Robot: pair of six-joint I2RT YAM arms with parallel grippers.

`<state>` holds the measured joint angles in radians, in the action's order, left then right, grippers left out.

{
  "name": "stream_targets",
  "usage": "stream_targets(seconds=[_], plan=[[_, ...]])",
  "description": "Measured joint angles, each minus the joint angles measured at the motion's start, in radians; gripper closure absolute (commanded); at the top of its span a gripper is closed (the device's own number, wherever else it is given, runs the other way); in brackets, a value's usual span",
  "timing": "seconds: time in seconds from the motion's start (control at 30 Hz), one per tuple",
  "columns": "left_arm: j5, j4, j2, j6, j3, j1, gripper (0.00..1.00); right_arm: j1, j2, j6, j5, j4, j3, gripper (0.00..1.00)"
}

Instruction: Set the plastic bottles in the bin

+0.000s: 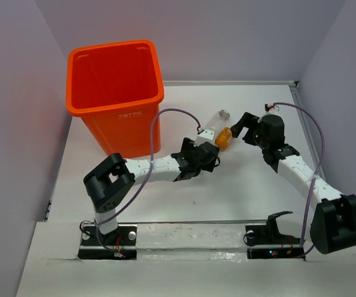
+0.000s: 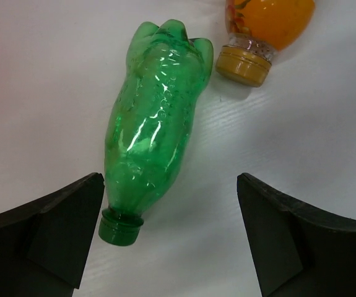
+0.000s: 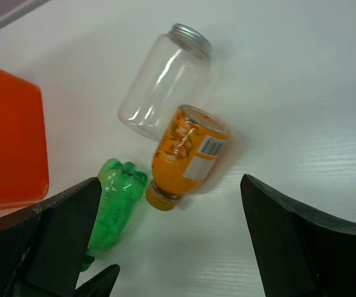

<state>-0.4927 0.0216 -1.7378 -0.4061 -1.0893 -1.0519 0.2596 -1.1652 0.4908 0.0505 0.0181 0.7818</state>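
The green bottle is off to the left in the wrist view, so I will move my left gripper that way and down onto the bottle's middle (image 2: 149, 130) and close it.
The green bottle (image 2: 153, 130) lies on the white table with its cap (image 2: 121, 226) pointing at my left gripper (image 2: 170, 235). That gripper is open, and the cap sits just inside its left finger. The orange bottle (image 2: 267, 25) lies just beyond the green one. In the right wrist view I see the clear unlabelled bottle (image 3: 162, 86), the orange bottle (image 3: 187, 154) and the green bottle (image 3: 112, 207) lying together. My right gripper (image 3: 171, 235) is open and empty above and short of them. The orange bin (image 1: 116, 86) stands at the far left. No blue-labelled bottles are in view.
From above, my left gripper (image 1: 205, 158) covers the green bottle, and my right gripper (image 1: 243, 127) hovers right of the orange bottle (image 1: 225, 137) and the clear bottle (image 1: 213, 124). The bin's wall (image 3: 7, 142) is left of the bottles. Grey walls enclose the table.
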Motion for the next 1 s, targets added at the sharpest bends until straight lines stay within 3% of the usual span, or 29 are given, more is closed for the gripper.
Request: stream_targets(seconds=[0.17,0.37,0.77,0.93,1.0], plan=[[-0.05,-0.014,-0.096,0.04,-0.065,0.017,0.01,-0.084,-0.104,0.095,-0.078,-0.08,-0.047,0.0],[-0.082,-0.017,-0.138,0.074,-0.102,0.062,0.01,-0.096,-0.269,0.174,-0.166,-0.209,-0.057,0.0],[0.003,0.009,-0.237,0.093,-0.122,0.121,0.01,-0.102,-0.446,0.225,-0.269,-0.33,-0.056,0.01],[0.037,0.018,-0.237,0.095,-0.122,0.132,0.21,-0.102,-0.499,0.243,-0.28,-0.364,-0.055,0.16],[0.048,0.024,-0.237,0.095,-0.119,0.135,0.26,-0.102,-0.501,0.251,-0.279,-0.374,-0.055,0.28]])
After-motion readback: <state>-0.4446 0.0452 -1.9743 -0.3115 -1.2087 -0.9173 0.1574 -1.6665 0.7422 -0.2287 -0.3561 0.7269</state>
